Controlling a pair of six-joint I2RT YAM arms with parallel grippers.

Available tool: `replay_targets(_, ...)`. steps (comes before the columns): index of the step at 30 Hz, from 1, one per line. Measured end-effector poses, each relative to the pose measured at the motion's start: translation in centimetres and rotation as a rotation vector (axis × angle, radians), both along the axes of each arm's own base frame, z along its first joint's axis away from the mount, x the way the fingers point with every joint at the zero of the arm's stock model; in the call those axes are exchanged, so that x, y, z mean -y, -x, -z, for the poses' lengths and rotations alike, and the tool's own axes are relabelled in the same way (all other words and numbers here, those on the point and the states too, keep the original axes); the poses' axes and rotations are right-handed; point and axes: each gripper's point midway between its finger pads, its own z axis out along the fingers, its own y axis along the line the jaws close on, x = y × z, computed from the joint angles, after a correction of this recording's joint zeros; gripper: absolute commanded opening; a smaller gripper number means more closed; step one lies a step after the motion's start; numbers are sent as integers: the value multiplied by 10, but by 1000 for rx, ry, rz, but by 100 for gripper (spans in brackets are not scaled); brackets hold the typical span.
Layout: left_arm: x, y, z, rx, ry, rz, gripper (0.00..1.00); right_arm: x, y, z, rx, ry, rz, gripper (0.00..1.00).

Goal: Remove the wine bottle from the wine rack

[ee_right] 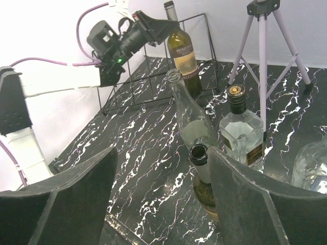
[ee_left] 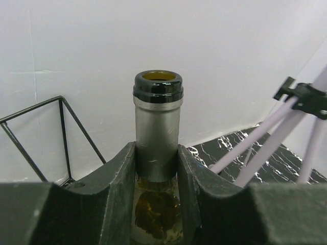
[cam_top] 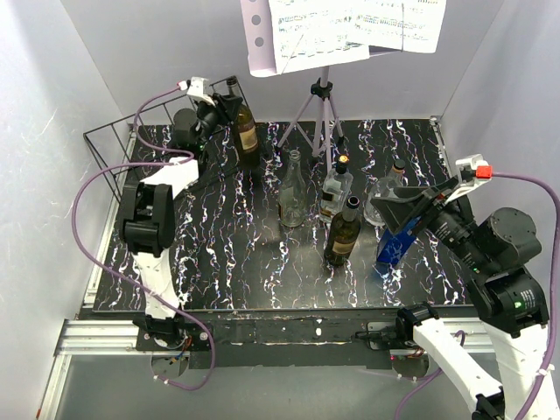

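Note:
My left gripper needs to carry the wine bottle back and to the gripper's right in the top view, and release it there, because the tabletop by the dark wine bottle is bare.
The wine bottle [cam_top: 244, 127] is dark green with a tan label and stands upright at the right end of the wine rack [cam_top: 112, 150], a black wire frame at the back left. My left gripper [cam_top: 220, 103] is shut on the bottle's neck. In the left wrist view the foil-wrapped neck [ee_left: 158, 130] sits tight between both fingers, and a rack wire [ee_left: 64, 127] shows at the left. The right wrist view shows the bottle [ee_right: 183, 55], the rack [ee_right: 153, 87] and the left gripper [ee_right: 152, 28]. My right gripper [cam_top: 407, 206] is open and empty [ee_right: 162, 204] at the right.
Several bottles stand mid-table: a tall clear one [cam_top: 292, 188], a squat clear one [cam_top: 334, 192], a dark one [cam_top: 343, 232], a blue one [cam_top: 395, 245] and a round clear one [cam_top: 385, 188]. A tripod music stand [cam_top: 322, 114] holding sheet music [cam_top: 341, 31] stands at the back.

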Motion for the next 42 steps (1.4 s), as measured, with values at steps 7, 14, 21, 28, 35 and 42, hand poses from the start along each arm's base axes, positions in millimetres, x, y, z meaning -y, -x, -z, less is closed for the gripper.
replay_targets(7,-7,73,-36,88,-48,-6,0,2,7,2,13,-8,-2,79)
replay_targets(14,3,173,-38,136,-83,47,0,2,8,-1,33,-13,-5,79)
replay_targets(21,15,271,-45,211,-110,122,0,-2,10,-2,44,-16,-31,79)
replay_targets(28,32,331,-40,250,-94,219,0,-3,14,-4,55,-20,-47,79)
replay_targets(35,73,346,-1,165,-110,350,0,-3,18,-7,65,-27,-51,78)
replay_targets(42,108,349,33,115,-146,431,0,-3,18,-7,62,-30,-51,77)
